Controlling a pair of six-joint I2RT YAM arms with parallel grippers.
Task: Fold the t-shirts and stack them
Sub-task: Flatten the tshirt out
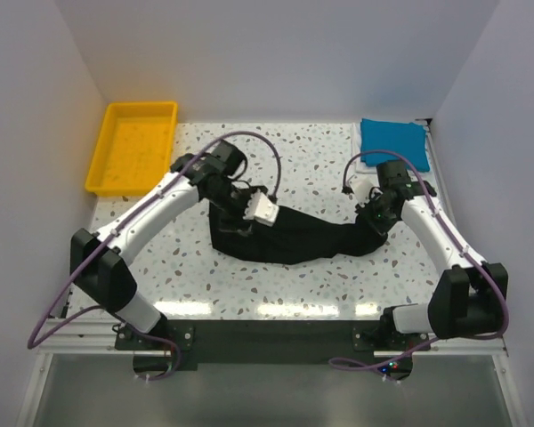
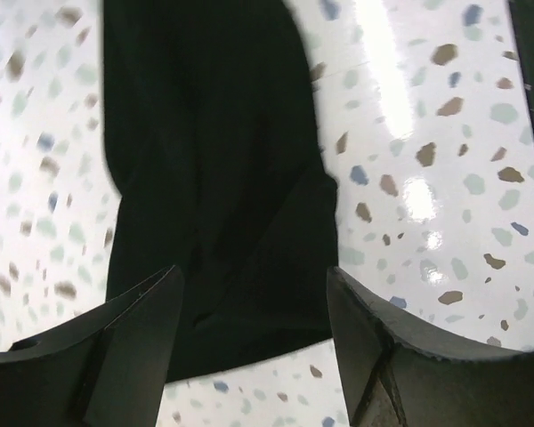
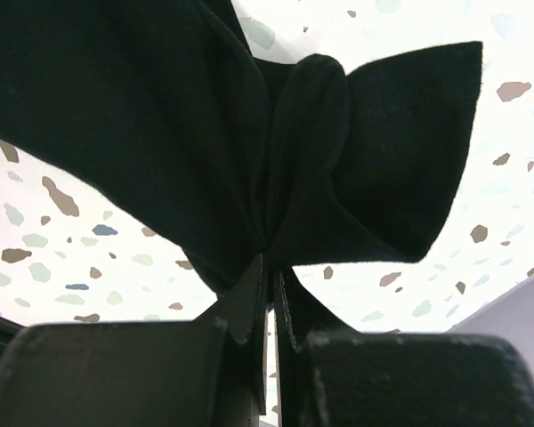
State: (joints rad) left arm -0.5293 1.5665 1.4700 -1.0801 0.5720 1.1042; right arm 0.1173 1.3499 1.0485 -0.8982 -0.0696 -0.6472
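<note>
I will next lower my left gripper and draw it back onto the near edge of the t-shirt's loose end (image 1: pixel 242 252) (image 2: pixel 317 249), since my right gripper already pinches the t-shirt's other end.
A large black t-shirt (image 1: pixel 289 238) lies bunched in a long strip across the middle of the speckled table. My left gripper (image 1: pixel 242 216) hovers over its left end with jaws wide apart; in the left wrist view the black cloth (image 2: pixel 222 178) lies flat on the table between the fingers (image 2: pixel 138 342), untouched. My right gripper (image 1: pixel 374 220) is shut on the right end of the shirt, and the right wrist view shows the black fabric (image 3: pixel 294 151) pinched and gathered at the fingertips (image 3: pixel 273 271). A folded blue t-shirt (image 1: pixel 392 140) rests at the back right.
A yellow plastic tray (image 1: pixel 132 145) stands at the back left corner. White walls close in the table on three sides. The arms' bases sit on the dark strip at the near edge (image 1: pixel 267 342).
</note>
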